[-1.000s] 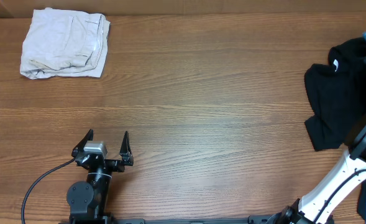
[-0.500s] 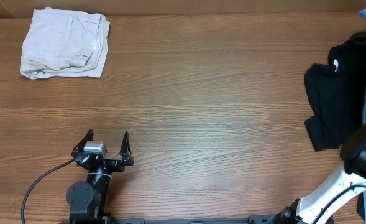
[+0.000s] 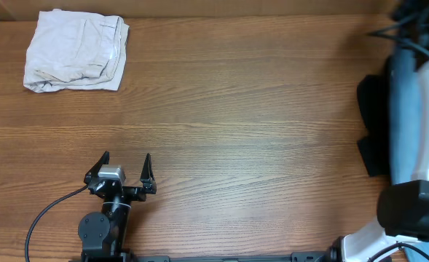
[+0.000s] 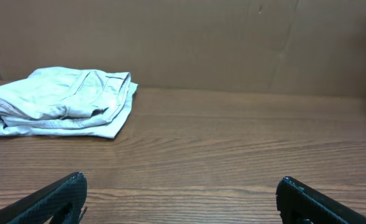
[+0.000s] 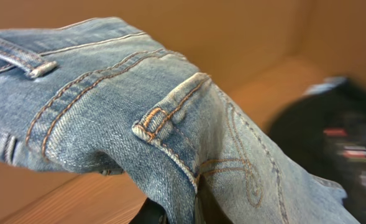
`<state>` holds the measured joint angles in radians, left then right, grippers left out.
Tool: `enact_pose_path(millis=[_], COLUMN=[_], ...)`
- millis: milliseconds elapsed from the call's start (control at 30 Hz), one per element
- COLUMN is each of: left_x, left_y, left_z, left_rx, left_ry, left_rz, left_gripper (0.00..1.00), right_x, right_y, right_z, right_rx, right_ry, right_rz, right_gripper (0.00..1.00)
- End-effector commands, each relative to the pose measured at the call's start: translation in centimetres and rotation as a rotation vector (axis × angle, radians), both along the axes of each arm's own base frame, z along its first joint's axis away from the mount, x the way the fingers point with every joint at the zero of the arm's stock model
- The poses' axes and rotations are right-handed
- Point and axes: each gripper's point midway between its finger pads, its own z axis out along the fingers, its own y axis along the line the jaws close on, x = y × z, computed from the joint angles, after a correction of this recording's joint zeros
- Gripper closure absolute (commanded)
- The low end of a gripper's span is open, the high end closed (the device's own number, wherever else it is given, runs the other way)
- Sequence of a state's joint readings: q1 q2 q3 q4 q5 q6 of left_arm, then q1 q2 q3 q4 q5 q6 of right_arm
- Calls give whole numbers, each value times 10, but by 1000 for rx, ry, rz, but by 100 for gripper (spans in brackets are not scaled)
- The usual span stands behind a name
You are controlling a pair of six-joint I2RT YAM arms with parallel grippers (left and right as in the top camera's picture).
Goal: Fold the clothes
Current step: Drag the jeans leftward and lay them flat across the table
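Note:
The jeans' fold will go left in the overhead view next: my right gripper will release it on the clear bare wood beside the off-white garment.
Light-blue denim jeans [image 5: 170, 106] with orange stitching fill the right wrist view. My right gripper [image 5: 176, 214] is shut on a fold of them at the bottom edge and holds them above the table. The black garment [image 5: 332, 143] lies behind the jeans and shows in the overhead view [image 3: 371, 131] at the right edge, partly under my right arm [image 3: 407, 109]. The off-white garment [image 3: 76, 51] lies folded at the far left and also shows in the left wrist view [image 4: 58, 102]. My left gripper [image 3: 123, 171] is open and empty near the front edge; its view [image 4: 183, 199] shows bare wood between the fingers.
A brown cardboard wall [image 4: 201, 43] runs along the table's far edge. The wooden table top [image 3: 243, 124] spreads between the two garments. A black cable [image 3: 46, 215] trails from the left arm's base.
My right arm has swung up and toward the far right corner with the jeans, and now covers much of the black garment in the overhead view. The left arm has not moved.

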<state>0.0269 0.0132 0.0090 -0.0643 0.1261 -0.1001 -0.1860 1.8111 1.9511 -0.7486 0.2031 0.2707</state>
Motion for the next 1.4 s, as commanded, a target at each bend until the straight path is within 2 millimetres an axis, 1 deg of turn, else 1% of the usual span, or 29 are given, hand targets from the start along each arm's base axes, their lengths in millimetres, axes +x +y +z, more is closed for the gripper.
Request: enact_pose_path(millis=[0,33,67,100,133,167,200,233,333,367,467,567,600,633,733,800,833,933,967,1033,1067,1133,1167,1200,1233,1300,1367], left_x=[0,0,0,0,0,0,0,0,0,0,0,0,0,0,0,0,0,0,0,0,0,0,0,0,0,0,0], left_y=[3,3,3,3,3,3,3,3,3,3,3,3,3,3,3,3,3,3,3,3,3,3,3,3,3,3,3], left_z=[-1,-1,-1,-1,-1,-1,-1,-1,-1,-1,-1,-1,-1,-1,-1,-1,-1,-1,-1,-1,-1,-1,-1,-1,-1,-1,-1], left_rx=[16,16,16,16,16,16,16,16,16,16,16,16,16,16,16,16,16,16,16,16,16,16,16,16,16,16,16], left_ry=[-4,-4,-4,-4,-4,-4,-4,-3,-4,-4,-4,-4,-4,-4,-4,-4,-4,-4,-4,-4,-4,-4,-4,-4,-4,-4,-4], left_rz=[11,12,11,12,11,12,12,12,12,12,12,11,11,11,12,11,12,11,12,12,11,11,11,11,12,12,12], left_gripper=[0,0,0,0,0,0,0,0,0,0,0,0,0,0,0,0,0,0,0,0,0,0,0,0,0,0,0], right_x=[15,15,15,13,11,9,7,2,-14,-22,-43,-59,-63,-71,-88,-99,-110,-132,-136,-155,-158,-157,-157,-156,-154,-148,-143], right_y=[104,140,155,179,199,216,228,252,308,329,385,427,435,453,493,513,532,564,571,593,596,597,597,596,595,587,580], right_z=[34,34,33,31,30,27,26,22,13,9,3,-5,-8,-13,-25,-31,-38,-48,-49,-47,-46,-45,-45,-44,-45,-45,-42], right_rx=[154,214,240,275,304,323,335,352,390,411,436,461,470,475,475,480,486,502,503,507,507,494,491,465,447,409,394], right_ry=[-123,-122,-120,-112,-104,-94,-87,-70,-29,-12,21,51,59,73,95,108,123,146,146,136,130,115,113,103,96,94,94], right_rz=[236,324,357,410,449,484,508,561,651,683,793,868,880,913,989,1033,1075,1128,1142,1196,1205,1202,1199,1214,1220,1196,1171], right_gripper=[96,96,96,96,96,96,96,96,96,96,96,96,96,96,96,96,96,96,95,86,81,70,67,61,58,49,46])
